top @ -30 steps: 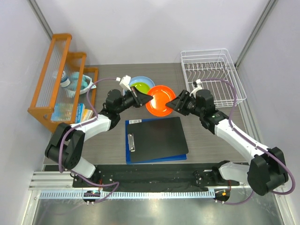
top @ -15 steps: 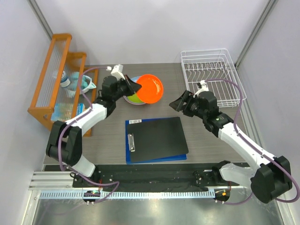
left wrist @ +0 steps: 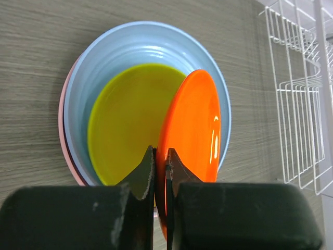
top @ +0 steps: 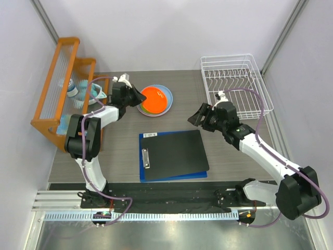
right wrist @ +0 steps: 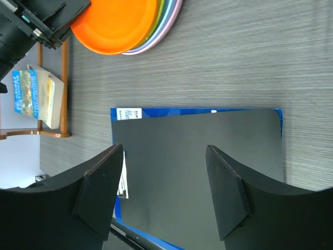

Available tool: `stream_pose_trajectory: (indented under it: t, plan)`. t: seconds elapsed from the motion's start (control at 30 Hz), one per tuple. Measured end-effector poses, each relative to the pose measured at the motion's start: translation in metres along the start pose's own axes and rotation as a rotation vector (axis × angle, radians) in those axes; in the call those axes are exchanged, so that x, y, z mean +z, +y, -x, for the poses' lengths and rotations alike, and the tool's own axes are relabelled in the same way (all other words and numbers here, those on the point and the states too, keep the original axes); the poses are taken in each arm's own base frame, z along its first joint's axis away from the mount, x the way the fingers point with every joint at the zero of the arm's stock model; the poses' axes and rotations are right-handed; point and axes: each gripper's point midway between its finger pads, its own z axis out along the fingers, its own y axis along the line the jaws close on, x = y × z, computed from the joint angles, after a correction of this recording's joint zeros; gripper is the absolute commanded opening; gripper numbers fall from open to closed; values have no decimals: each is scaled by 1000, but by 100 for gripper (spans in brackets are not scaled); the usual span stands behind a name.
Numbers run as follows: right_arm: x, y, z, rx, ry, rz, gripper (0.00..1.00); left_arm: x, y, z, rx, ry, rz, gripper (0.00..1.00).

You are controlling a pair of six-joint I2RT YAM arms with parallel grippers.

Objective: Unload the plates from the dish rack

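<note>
The left gripper moves down next and releases the orange plate onto the lime green plate (top: pixel 145 109) (left wrist: pixel 127 122) below the gripper, since the orange one already hangs over it.
My left gripper (top: pixel 137 97) (left wrist: pixel 160 156) is shut on the near rim of the small orange plate (top: pixel 155 98) (left wrist: pixel 195 125). The plate hangs tilted over a stack of plates: lime green (left wrist: pixel 125 125) inside light blue (left wrist: pixel 130 47) (top: pixel 168 94), on pink (left wrist: pixel 62 114). Whether it touches the stack I cannot tell. The white wire dish rack (top: pixel 237 78) (left wrist: pixel 302 104) stands at the back right with no plates in it. My right gripper (top: pixel 195 118) (right wrist: pixel 164 151) is open and holds nothing, above the clipboard, to the right of the orange plate (right wrist: pixel 114 23).
A black clipboard (top: pixel 174 153) (right wrist: pixel 197 172) lies on a blue one in the middle front. At the back left an orange stepped shelf rack (top: pixel 67 83) stands with a teal cup (top: pixel 96 92) and some booklets (right wrist: pixel 34 96).
The left gripper carried the orange plate left and back, from beside the right gripper to over the stack. The right gripper's jaws opened wider and it drew slightly away.
</note>
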Motion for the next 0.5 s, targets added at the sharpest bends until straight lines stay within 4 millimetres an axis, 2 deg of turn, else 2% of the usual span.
stream_pose_trajectory:
  t: [0.13,0.43,0.47,0.5]
  plan:
    - [3,-4,-4,-10,15,-13,71,9,13,-10,-10,18,10,0]
    - [3,-5,-4,-24,18,-14,70,16,17,-2,-13,-29,-29,0]
    - [3,-5,-4,-24,18,-14,71,17,18,-2,-13,-32,-34,1]
    - [3,-5,-4,-26,19,-14,71,19,19,-3,-14,-30,-36,7]
